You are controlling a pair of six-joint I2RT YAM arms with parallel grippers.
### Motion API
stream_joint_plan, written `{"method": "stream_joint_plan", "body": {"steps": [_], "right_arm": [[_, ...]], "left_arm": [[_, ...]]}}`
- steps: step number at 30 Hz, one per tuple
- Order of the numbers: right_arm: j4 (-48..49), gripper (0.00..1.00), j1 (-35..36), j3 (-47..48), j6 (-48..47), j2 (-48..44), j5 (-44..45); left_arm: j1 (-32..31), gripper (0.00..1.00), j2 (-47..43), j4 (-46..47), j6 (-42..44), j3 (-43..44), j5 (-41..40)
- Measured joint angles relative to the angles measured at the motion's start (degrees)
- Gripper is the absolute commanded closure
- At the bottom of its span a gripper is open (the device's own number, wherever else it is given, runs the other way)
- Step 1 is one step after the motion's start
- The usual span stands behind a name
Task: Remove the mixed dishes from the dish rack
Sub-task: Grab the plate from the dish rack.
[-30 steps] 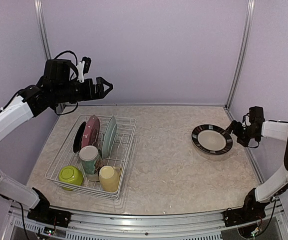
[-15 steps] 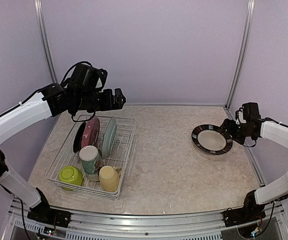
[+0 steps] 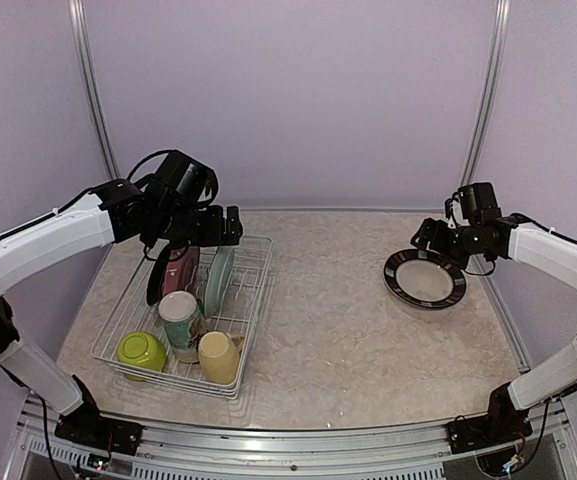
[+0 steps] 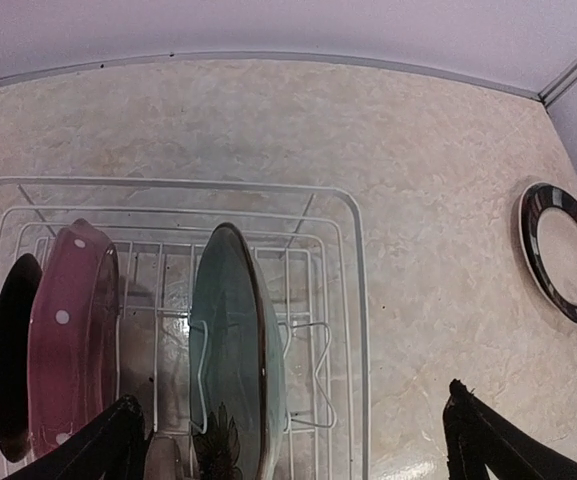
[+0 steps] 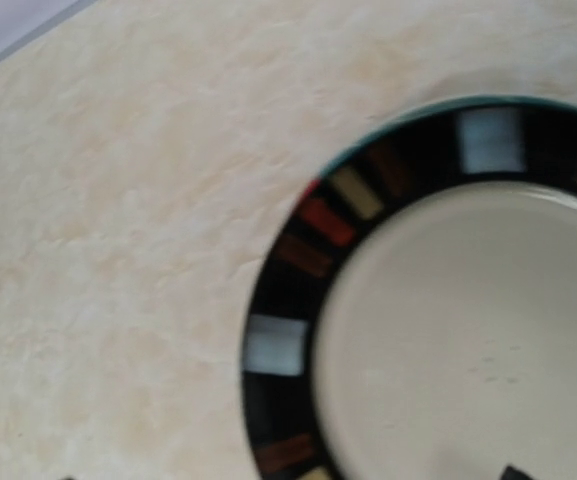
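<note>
My left gripper moves down onto the green plate's upper rim point(image 3: 227, 250) point(image 4: 265, 400) next and closes on it, since that rim stands below the gripper, between its open fingers.
The white wire dish rack point(image 3: 256, 315) stands at the left. It holds an upright black plate point(image 3: 158, 272), a pink dotted plate point(image 3: 181, 262), a green plate point(image 3: 219, 272), a floral mug point(image 3: 179, 318), a lime-green bowl point(image 3: 141, 350) and a pale yellow mug point(image 3: 218, 355). My left gripper point(image 3: 223, 225) is open and empty, above the rack's back end. In the left wrist view the green plate point(image 4: 233, 360) lies below and between its wide-apart fingers point(image 4: 118, 445). The striped-rim plate point(image 3: 425, 278) lies flat at the right. My right gripper point(image 3: 423, 235) hovers open above its far-left rim point(image 5: 278, 345).
The back wall and its metal posts stand close behind both grippers. The right wall runs just beyond the striped plate. Marbled tabletop point(image 3: 338, 330) lies between the rack and the striped plate.
My left gripper has swung right and come down over the rack's back end. My right gripper has moved from the striped plate's right side to above its far-left rim.
</note>
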Motion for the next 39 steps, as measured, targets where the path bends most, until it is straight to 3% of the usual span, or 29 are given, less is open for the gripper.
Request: {"method": "stream_joint_plan", "body": {"steps": [9, 13, 23, 32, 39], "right_arm": [[-2.43, 0.12, 3.87, 2.19, 1.57, 2.38, 1.81], [-2.95, 0.12, 5.27, 2.80, 2.14, 2.43, 2.38], [-4.11, 0.12, 5.86, 4.11, 2.16, 2.45, 2.84], [-3.96, 0.12, 5.86, 3.39, 2.19, 2.45, 3.13], [-3.89, 0.12, 5.86, 2.16, 2.21, 2.38, 3.15]], "left_arm": [[-0.92, 0.25, 0.92, -0.04, -1.49, -1.31, -1.51], [-0.13, 0.28, 2.95, -0.13, -2.38, -1.29, 1.20], [3.37, 0.51, 8.41, -2.03, -3.76, 0.20, 7.23], [4.66, 0.62, 11.45, -3.96, -3.10, 3.28, 10.05], [4.72, 0.76, 13.60, -5.40, -2.29, 3.93, 11.54]]}}
